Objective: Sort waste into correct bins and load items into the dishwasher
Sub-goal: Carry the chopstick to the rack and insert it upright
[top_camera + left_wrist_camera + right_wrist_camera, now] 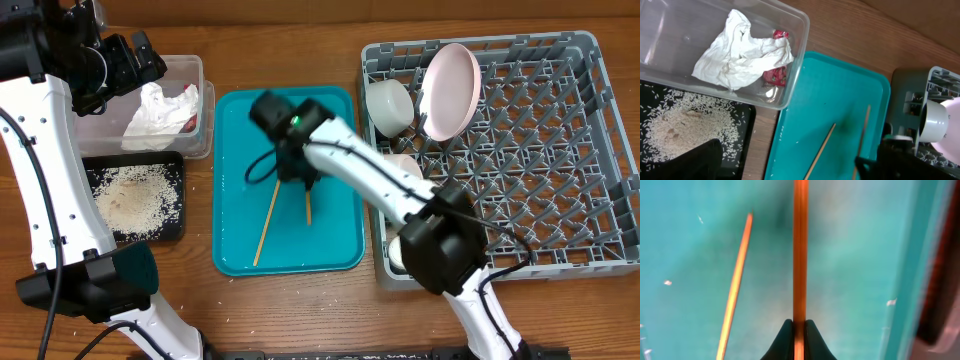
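Observation:
The right gripper next lifts to the pegs by the pink plate and releases the chopstick, as they lie to its right in the overhead view.
My right gripper (300, 182) is low over the teal tray (340, 250), shut on one wooden chopstick (800, 255) that is held up off the tray. The second chopstick (267, 225) lies loose to its left, also in the right wrist view (737, 280). My left gripper (135, 60) hovers above the clear tub (195, 70), open and empty. The tub holds the crumpled white napkin (740, 55) and red wrapper (775, 75). The black tray (172, 228) holds the rice grains (130, 195). The grey rack (560, 200) holds a pink plate (450, 90) and a white cup (388, 105).
Another white dish (400, 165) sits in the rack's left side, partly under my right arm. A few stray grains lie on the teal tray. The rack's right half holds only pegs. Bare wooden table shows between the tub and the teal tray.

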`<state>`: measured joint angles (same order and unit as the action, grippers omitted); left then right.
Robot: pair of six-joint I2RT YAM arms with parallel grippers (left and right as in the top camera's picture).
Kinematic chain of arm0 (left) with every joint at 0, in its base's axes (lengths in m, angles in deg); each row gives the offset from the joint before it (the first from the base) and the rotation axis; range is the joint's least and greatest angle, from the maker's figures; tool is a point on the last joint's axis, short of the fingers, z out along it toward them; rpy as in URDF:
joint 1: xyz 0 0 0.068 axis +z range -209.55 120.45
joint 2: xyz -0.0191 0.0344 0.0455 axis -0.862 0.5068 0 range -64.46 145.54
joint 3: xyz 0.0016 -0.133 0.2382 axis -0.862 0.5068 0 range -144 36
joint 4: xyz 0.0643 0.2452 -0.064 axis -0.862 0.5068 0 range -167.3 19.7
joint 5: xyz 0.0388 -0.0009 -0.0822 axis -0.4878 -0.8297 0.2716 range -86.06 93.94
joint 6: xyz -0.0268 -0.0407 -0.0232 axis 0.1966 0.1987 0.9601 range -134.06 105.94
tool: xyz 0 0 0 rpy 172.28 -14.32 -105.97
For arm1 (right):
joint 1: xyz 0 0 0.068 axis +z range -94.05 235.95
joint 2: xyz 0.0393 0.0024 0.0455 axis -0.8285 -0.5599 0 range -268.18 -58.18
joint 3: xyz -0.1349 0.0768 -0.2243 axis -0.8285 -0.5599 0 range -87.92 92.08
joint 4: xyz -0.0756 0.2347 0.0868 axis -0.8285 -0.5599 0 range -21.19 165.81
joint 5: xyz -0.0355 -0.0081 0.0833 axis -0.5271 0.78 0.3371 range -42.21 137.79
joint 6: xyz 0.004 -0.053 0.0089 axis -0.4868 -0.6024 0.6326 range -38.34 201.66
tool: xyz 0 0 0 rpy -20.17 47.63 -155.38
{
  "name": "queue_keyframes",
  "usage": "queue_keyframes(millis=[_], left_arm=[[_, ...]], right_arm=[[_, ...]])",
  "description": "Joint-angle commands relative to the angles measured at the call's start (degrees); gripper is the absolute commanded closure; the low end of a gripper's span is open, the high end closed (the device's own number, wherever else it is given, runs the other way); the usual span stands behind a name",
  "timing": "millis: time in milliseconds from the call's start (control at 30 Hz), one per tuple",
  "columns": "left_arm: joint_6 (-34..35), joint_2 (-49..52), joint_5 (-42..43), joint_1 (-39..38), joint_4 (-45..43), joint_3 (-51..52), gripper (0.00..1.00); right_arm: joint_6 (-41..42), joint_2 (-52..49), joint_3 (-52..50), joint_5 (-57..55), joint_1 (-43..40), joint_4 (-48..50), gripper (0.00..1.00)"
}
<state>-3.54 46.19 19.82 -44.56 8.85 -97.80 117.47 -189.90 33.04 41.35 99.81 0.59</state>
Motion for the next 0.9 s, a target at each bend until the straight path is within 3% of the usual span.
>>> queue_keyframes(millis=[0, 300, 533, 867], left_arm=[[-0.87, -0.31, 0.24, -0.39, 0.02, -0.61, 0.0], [-0.87, -0.31, 0.24, -0.39, 0.02, -0.61, 0.0], [-0.87, -0.31, 0.24, -0.39, 0.02, -0.61, 0.0], [-0.87, -0.31, 0.24, -0.37, 0.02, -0.61, 0.0]], right_arm=[[-5.62, 3.74, 6.91, -1.07, -2.14, -3.76, 0.96], [-9.33, 12.33, 11.19, -8.11, -11.63, -21.88, 0.96], [-21.18, 17.99, 5.44, -6.38, -18.32, -21.84, 0.96], [-23.93, 18.36, -14.19, -7.02, -25.7, -19.58, 0.94]])
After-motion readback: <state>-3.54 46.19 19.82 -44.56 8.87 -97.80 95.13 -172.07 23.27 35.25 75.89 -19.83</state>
